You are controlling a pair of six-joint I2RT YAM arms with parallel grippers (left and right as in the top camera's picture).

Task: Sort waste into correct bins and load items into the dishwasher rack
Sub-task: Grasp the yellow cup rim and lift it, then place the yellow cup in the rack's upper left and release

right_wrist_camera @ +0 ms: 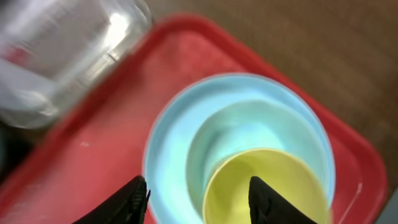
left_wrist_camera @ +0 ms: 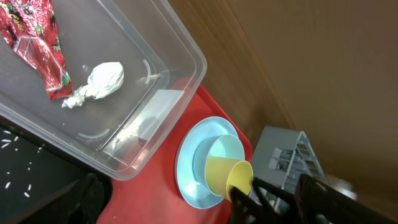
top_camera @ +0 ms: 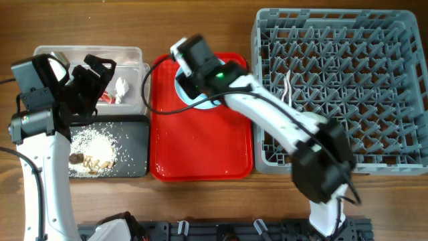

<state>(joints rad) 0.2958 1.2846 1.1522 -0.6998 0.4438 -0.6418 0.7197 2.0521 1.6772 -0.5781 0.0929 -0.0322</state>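
The yellow cup's rim is still below the open fingers of my right gripper, so next I will lower my right gripper over the yellow cup's rim and close its fingers.
A light-blue plate (right_wrist_camera: 165,146) on the flat red serving tray holds a pale bluish bowl (right_wrist_camera: 249,121) with the yellow cup (right_wrist_camera: 273,186) tipped inside it. My right gripper (right_wrist_camera: 196,183) is open over this stack, both fingers still above the yellow cup's rim. The stack also shows in the left wrist view (left_wrist_camera: 189,171). My left gripper (top_camera: 99,72) hovers open and empty over the clear tub (top_camera: 137,55), which holds the red wrapper (left_wrist_camera: 37,46) and the white tissue (left_wrist_camera: 99,81). The black tray (top_camera: 139,127) holds rice with brown bits (top_camera: 90,144).
The grey dishwasher rack (top_camera: 334,87) fills the right side, with a white utensil (top_camera: 287,86) standing among its pegs. The red serving tray (top_camera: 200,147) lies between the bins and the rack. My right arm crosses the rack's front left corner.
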